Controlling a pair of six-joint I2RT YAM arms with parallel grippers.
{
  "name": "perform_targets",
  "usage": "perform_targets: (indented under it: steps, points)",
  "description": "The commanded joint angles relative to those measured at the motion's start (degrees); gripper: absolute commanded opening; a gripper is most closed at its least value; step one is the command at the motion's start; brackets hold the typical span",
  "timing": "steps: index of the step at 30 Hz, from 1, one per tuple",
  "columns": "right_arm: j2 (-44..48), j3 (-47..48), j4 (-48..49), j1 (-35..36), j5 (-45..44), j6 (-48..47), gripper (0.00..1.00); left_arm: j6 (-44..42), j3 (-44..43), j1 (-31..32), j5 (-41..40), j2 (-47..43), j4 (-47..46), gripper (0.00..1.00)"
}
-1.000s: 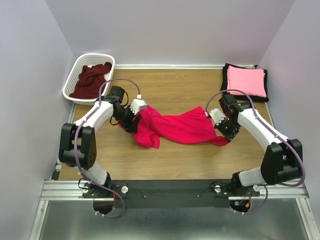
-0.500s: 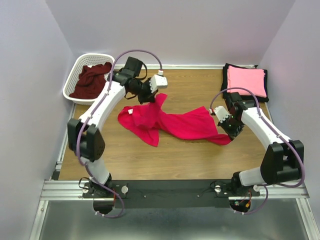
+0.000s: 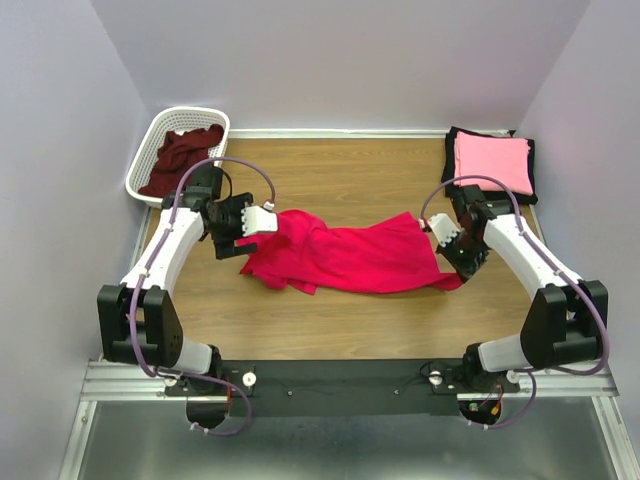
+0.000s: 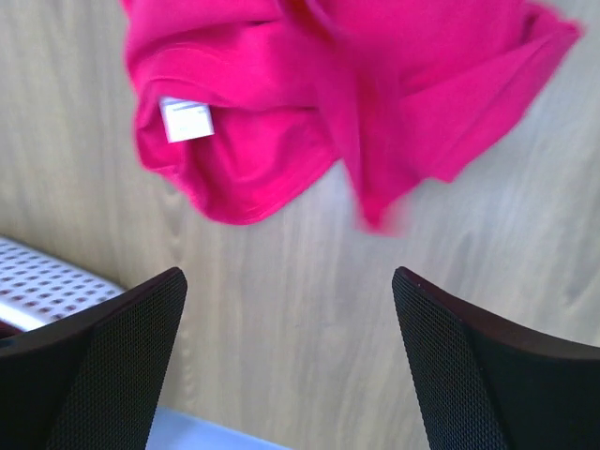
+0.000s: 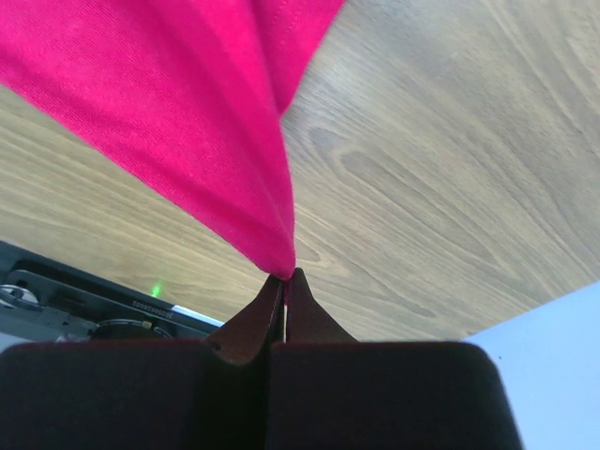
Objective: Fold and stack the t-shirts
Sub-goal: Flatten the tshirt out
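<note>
My left gripper comes down around the narrow tip of the t-shirt next and closes there, since a narrow tip of the crimson-red t-shirt (image 3: 345,255) pokes out toward the open fingers.
The crimson-red t-shirt (image 3: 345,255) lies rumpled across the middle of the table. In the left wrist view (image 4: 281,103) its collar with a white label (image 4: 185,119) faces up. My left gripper (image 3: 240,235) hovers at the shirt's left edge, open and empty (image 4: 289,281), with bare wood between the jaws. My right gripper (image 3: 457,268) is shut on the shirt's right corner (image 5: 286,272). The pink t-shirt (image 3: 492,162) lies folded on the black one (image 3: 453,150) at the back right. The maroon t-shirt (image 3: 182,160) sits in the basket.
The white lattice basket (image 3: 190,112) stands at the back left corner; its rim shows in the left wrist view (image 4: 47,281). Walls close in on the left, back and right. The metal rail (image 3: 340,375) runs along the near edge.
My left gripper came down from the back centre to the shirt's left edge and let go of it. The shirt dropped and lies flatter. My right gripper barely moved.
</note>
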State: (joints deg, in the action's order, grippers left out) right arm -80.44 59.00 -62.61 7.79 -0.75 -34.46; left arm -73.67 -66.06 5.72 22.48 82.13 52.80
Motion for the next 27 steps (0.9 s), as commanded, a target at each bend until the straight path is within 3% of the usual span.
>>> perform_targets:
  steps: [1, 5, 8, 9, 11, 15, 19, 27]
  points:
    - [-1.5, 2.3, -2.3, -0.3, 3.1, -1.0, 0.01, -4.7, -1.2, -0.4, 0.5, -4.3, -3.8, 0.98]
    - [-2.3, 2.7, -2.3, -0.3, 3.7, -0.8, 0.01, -5.6, 1.4, -0.4, 5.1, -6.5, 1.9, 0.92]
    - [-3.5, 3.0, -2.2, -0.3, 4.6, -0.2, 0.01, 2.6, 5.5, -0.4, 3.9, -5.8, 2.2, 0.71]
    - [-3.8, 3.1, -2.2, -0.3, 4.9, 0.0, 0.0, 5.5, 6.2, -0.5, 3.5, -3.9, 1.3, 0.6]
    - [-4.4, 3.4, -2.3, -0.4, 5.4, 0.3, 0.01, 11.1, 8.2, -2.4, 4.2, -2.3, 1.4, 0.59]
    - [-4.6, 3.8, -2.3, -0.3, 4.7, 0.0, 0.0, 16.3, 11.9, -3.3, 2.4, -3.2, -2.7, 0.77]
    - [-5.1, 4.1, -2.3, -0.2, 4.4, -0.1, 0.0, 17.4, 17.4, -3.2, -1.1, -6.1, -9.7, 0.77]
    - [-6.5, 4.9, -2.2, -0.3, 5.4, 0.6, 0.01, 19.7, 21.1, -3.2, -1.1, -1.8, -18.1, 0.73]
